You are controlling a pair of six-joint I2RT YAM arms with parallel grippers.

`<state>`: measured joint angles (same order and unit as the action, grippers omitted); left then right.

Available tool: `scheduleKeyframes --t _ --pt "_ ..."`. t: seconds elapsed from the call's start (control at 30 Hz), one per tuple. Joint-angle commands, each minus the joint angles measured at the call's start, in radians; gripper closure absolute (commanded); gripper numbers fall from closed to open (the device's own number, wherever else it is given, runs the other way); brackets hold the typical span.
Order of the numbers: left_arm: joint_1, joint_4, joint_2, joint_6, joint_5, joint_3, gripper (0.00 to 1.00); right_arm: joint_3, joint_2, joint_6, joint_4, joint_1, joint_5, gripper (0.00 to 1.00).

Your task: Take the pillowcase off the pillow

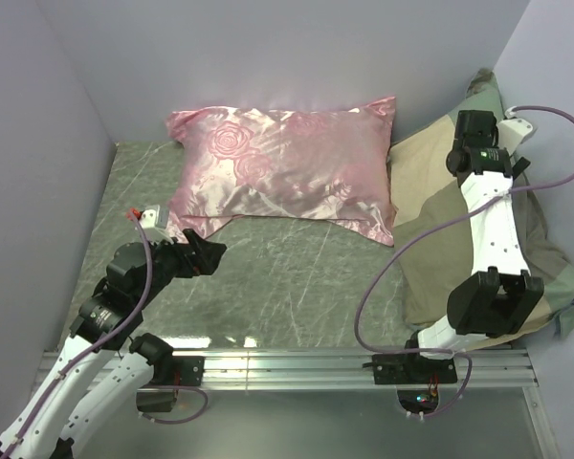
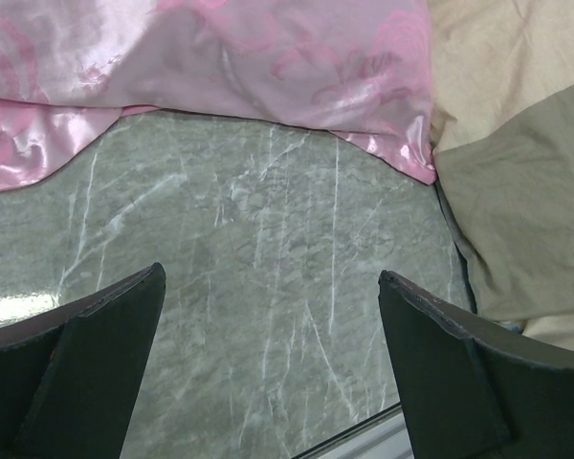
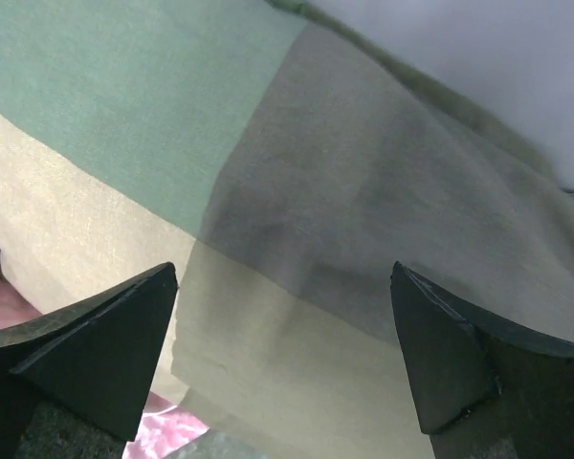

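Note:
My right gripper will next go down onto the pillowcase where green, tan and grey checks meet (image 3: 207,239), because its open fingers are empty and just above the pillowcase.
The pillowcase (image 1: 430,191), in big tan, green and grey checks, lies bulging at the right and leans against the right wall. The white pillow itself does not show. My right gripper (image 1: 476,122) hangs above the far end of the pillowcase. In the right wrist view its jaws (image 3: 284,273) stand wide open just above the checked fabric (image 3: 316,191), holding nothing. My left gripper (image 1: 203,253) hangs well above the table at the front left, open and empty (image 2: 271,277) over the bare table, with the pillowcase's edge (image 2: 517,191) off to its right.
A shiny pink rose-patterned satin pillow (image 1: 287,167) lies at the back middle, touching the pillowcase's left edge. The table top (image 1: 287,277) is grey-green marble. Walls close in on the left, back and right. An aluminium rail (image 1: 297,363) runs along the near edge.

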<state>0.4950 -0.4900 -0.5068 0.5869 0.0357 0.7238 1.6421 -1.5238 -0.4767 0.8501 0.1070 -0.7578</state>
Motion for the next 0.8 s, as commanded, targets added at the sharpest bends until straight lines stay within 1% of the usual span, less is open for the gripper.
scheduleKeyframes --t 0.0,0.03,0.13,0.17,0.2,0.3,0.37,0.4,0.43,0.47,0.5,0.67,0.77 --pt "0.005 0.044 0.011 -0.021 -0.026 0.002 0.01 -0.027 -0.042 0.004 -0.071 0.046 0.133 0.00" --pt "0.005 0.042 0.011 -0.021 -0.026 0.000 0.01 -0.021 -0.056 0.003 -0.068 0.052 0.187 0.00" --pt "0.007 0.041 0.008 -0.021 -0.026 0.000 0.01 0.008 -0.117 -0.019 -0.059 0.063 0.236 0.00" --pt "0.005 0.041 0.008 -0.021 -0.026 0.002 0.01 0.010 -0.134 -0.023 -0.063 0.063 0.289 0.00" --pt "0.005 0.041 0.010 -0.022 -0.026 0.002 0.01 0.012 -0.141 -0.036 -0.062 0.063 0.302 0.00" --pt "0.007 0.036 0.017 -0.019 -0.020 0.003 0.01 -0.017 -0.133 -0.054 -0.106 0.063 0.359 0.05" --pt "0.005 0.033 0.024 -0.016 -0.014 0.002 0.01 -0.028 -0.128 -0.059 -0.118 0.065 0.386 0.21" --pt "0.007 0.034 0.024 -0.015 -0.011 0.002 0.01 -0.028 -0.125 -0.062 -0.115 0.063 0.400 0.47" --pt "0.005 0.033 0.025 -0.013 -0.008 0.002 0.01 -0.027 -0.124 -0.068 -0.112 0.063 0.405 0.67" --pt "0.005 0.033 0.025 -0.015 -0.007 0.003 0.01 -0.027 -0.113 -0.077 -0.109 0.062 0.407 0.85" --pt "0.005 0.033 0.024 -0.013 -0.008 0.003 0.01 -0.024 -0.101 -0.083 -0.105 0.062 0.408 1.00" --pt "0.005 0.034 0.019 -0.015 -0.014 0.002 0.03 0.002 0.028 -0.092 -0.099 0.060 0.407 1.00" --pt "0.007 0.036 0.017 -0.015 -0.019 0.003 0.03 0.074 0.100 -0.092 -0.063 0.057 0.396 1.00"
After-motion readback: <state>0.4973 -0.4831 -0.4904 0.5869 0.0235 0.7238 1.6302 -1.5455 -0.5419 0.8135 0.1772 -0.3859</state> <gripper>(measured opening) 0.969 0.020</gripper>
